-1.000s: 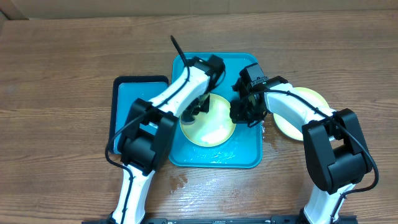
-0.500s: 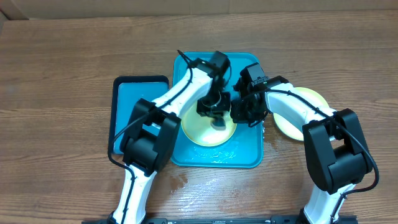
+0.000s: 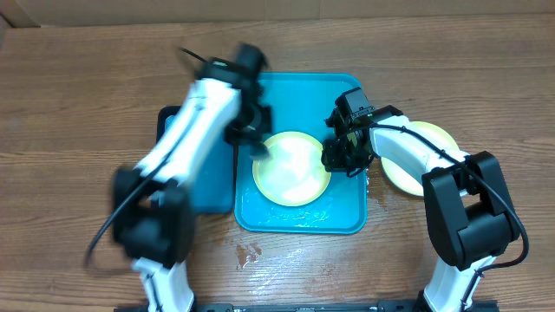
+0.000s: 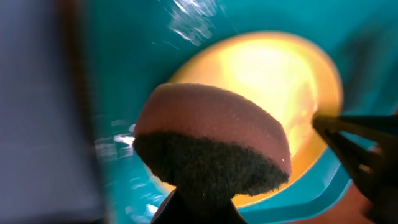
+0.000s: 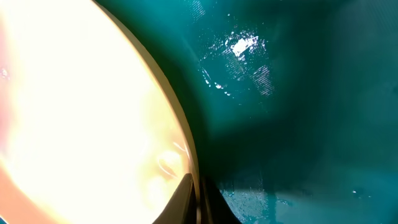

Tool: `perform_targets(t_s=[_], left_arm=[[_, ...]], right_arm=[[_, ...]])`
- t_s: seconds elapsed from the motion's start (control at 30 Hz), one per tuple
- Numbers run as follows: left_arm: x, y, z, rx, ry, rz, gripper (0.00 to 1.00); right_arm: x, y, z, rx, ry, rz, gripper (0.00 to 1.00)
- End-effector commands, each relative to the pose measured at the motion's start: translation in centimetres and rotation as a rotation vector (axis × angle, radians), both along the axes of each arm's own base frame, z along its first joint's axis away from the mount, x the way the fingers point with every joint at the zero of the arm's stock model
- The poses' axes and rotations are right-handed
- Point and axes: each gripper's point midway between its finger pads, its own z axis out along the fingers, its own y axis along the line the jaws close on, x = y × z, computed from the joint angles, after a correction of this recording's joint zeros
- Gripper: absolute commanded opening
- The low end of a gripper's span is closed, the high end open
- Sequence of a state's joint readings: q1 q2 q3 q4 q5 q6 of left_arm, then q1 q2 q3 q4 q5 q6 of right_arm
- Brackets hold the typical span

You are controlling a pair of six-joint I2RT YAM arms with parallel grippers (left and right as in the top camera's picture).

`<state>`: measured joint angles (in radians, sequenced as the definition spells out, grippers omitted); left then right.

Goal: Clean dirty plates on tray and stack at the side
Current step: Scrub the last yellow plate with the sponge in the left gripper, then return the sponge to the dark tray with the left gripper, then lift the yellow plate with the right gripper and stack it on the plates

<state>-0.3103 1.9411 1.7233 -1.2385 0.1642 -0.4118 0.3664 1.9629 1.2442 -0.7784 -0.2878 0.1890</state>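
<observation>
I will carry the sponge (image 4: 211,149) to the left in the overhead view next with my left gripper, over the smaller tray's bottom, and release it there, since that tray's bottom is bare.
A yellow-green plate (image 3: 292,169) with a pale centre lies on the large light-blue tray (image 3: 299,91). My right gripper (image 3: 338,159) is shut on its right rim; in the right wrist view the rim (image 5: 186,149) sits pinched between the fingertips (image 5: 186,202). My left gripper (image 3: 253,137) is shut on a sponge (image 4: 211,149), pink on top and dark underneath, held above the plate (image 4: 280,81). Another yellow-green plate (image 3: 429,147) lies on the table right of the tray. No light blue plate shows.
A smaller dark-rimmed blue tray (image 3: 178,130) lies left of the large tray, partly under my blurred left arm. Water drops glisten on the tray floor (image 5: 245,46) and on the wood in front of the tray (image 3: 247,251).
My left arm has risen off the plate, taking the sponge with it. My right gripper has stayed on the plate's rim.
</observation>
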Motion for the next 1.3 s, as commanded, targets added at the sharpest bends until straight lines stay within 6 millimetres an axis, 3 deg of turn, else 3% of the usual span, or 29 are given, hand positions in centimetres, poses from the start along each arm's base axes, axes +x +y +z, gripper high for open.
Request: perform_targets(t_s=[0.0,0.1,0.23,0.33,0.43,0.5,0.6,0.67,0.8,0.97,1.13,1.23,1.27], left_arm=[[0.7,6.8,4.8,0.209,-0.163,0.082,0.04],[0.3,10.7,4.6,0.317,-0.137,0.146,0.04],[-0.5,12.8,0.6,0.313,-0.068,0.195,0.04],[-1.3,12.9,-2.9,0.286,-0.033,0.204,0.04],[-2.0,12.6,-5.1,0.27,-0.019,0.201,0.07],[-2.2,12.7,-5.4,0.271,-0.013,0.201,0.16],[-2.1,12.7,-4.7,0.267,-0.019,0.202,0.18],[-1.8,12.7,-3.7,0.264,-0.029,0.206,0.22],[-1.0,12.7,-0.3,0.227,-0.071,0.224,0.44],[-0.2,13.6,6.5,0.18,-0.18,0.271,0.55],[-0.9,14.7,15.0,0.116,-0.358,0.288,0.66],[-2.1,15.0,19.7,0.085,-0.482,0.306,0.78],[-2.7,15.1,21.4,0.08,-0.534,0.31,0.86]], right_arm=[[-0.6,-1.6,-1.8,-0.083,0.029,-0.001,0.04],[-0.6,-1.6,-1.8,-0.082,0.027,-0.001,0.04],[-0.3,-1.5,-1.8,-0.077,0.017,-0.006,0.04],[-0.2,-1.5,-1.8,-0.076,0.016,-0.014,0.04],[-0.3,-1.5,-1.8,-0.075,0.027,-0.032,0.04],[-0.4,-1.5,-1.7,-0.076,0.032,-0.031,0.04],[-0.4,-1.5,-0.6,-0.084,0.05,-0.03,0.04],[0.1,-1.3,0.9,-0.082,0.043,-0.025,0.04],[1.8,-0.1,5.9,-0.061,-0.056,0.049,0.04],[4.4,2.0,13.1,-0.123,-0.252,0.127,0.04],[5.9,7.3,19.0,-0.079,-0.468,0.221,0.04],[6.4,11.1,20.7,-0.056,-0.604,0.258,0.04],[6.6,12.7,20.9,-0.056,-0.652,0.271,0.04]])
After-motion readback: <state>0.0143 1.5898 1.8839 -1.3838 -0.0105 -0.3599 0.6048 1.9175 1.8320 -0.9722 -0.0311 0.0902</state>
